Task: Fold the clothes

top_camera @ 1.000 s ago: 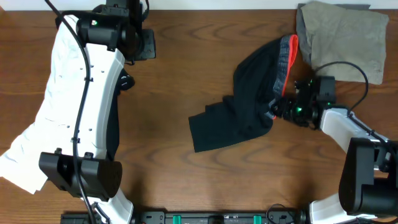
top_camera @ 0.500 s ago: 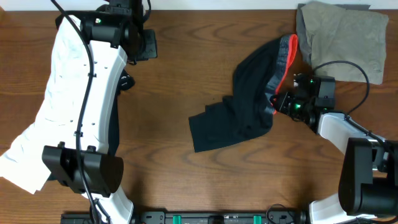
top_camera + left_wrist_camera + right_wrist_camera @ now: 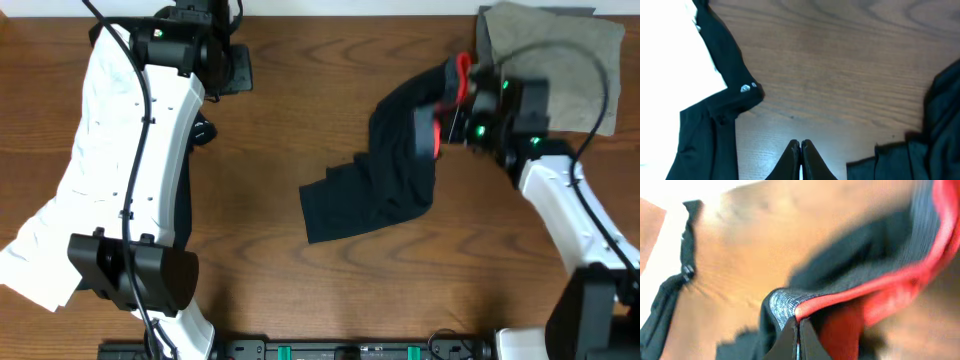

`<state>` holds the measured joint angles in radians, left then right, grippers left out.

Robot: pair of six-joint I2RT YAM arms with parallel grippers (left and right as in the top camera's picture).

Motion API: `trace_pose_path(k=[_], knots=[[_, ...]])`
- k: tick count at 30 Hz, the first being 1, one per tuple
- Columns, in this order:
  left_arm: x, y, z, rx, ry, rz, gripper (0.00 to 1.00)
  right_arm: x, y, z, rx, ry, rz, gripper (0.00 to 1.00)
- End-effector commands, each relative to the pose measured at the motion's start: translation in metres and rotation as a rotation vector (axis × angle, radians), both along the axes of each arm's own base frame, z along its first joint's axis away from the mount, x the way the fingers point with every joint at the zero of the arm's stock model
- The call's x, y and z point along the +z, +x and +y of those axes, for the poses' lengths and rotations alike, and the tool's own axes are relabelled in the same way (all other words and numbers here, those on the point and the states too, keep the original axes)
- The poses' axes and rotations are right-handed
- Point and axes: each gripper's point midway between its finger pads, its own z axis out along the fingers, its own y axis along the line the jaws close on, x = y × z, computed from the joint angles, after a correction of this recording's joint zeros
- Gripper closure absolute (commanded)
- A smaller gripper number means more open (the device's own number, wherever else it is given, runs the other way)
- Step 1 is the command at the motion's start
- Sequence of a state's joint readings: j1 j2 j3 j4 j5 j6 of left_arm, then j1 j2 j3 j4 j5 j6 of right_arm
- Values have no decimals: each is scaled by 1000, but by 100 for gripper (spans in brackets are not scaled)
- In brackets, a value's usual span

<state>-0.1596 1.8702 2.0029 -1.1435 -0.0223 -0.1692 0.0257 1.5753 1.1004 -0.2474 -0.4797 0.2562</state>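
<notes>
The leggings are still bunched, so my right gripper should next pull the waistband outward to the bare wood by the table's far edge and release it there.
The black leggings (image 3: 385, 175) lie crumpled right of the table's middle, one leg end trailing to the front left. Their grey and red-orange waistband (image 3: 459, 78) is raised off the wood. My right gripper (image 3: 450, 118) is shut on it; in the right wrist view the gripper (image 3: 798, 325) pinches the grey and red band (image 3: 875, 282). My left gripper (image 3: 800, 144) is shut on nothing above bare wood, between a black piece (image 3: 705, 135) and the leggings' edge (image 3: 920, 150). A white piece (image 3: 55, 215) lies under the left arm. A khaki piece (image 3: 555, 60) lies at the back right.
The left arm (image 3: 140, 150) stretches along the left side over the white piece, with a black mount (image 3: 232, 70) at the back. The right arm's cable (image 3: 590, 130) loops over the khaki piece. Bare wood lies between the arms.
The right gripper has shut on the waistband and moved up and toward the back, lifting the band and tugging the leggings slightly. The left arm has hardly moved.
</notes>
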Motion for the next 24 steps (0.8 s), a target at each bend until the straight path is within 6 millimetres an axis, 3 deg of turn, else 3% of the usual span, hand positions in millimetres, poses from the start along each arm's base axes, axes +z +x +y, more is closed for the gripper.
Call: trace_pose_path(k=[1,6,12,16,21,24], knots=[[6,2,20,58,18,-22,94,48,21,4,4,-64,-153,99],[43,-7,39,99,6,-116,94,78,57,20,-6,-80,-317,99],[70,-25,32,78,-23,-168,94,69,105,46,-40,-70,-415,99],[61,-36,12,21,-78,-106,94,54,143,59,-51,-69,-463,99],[26,-48,-9,-40,-66,19,94,43,185,60,-75,-59,-470,99],[0,-54,-18,-82,-47,76,94,43,198,58,-84,-59,-455,97]])
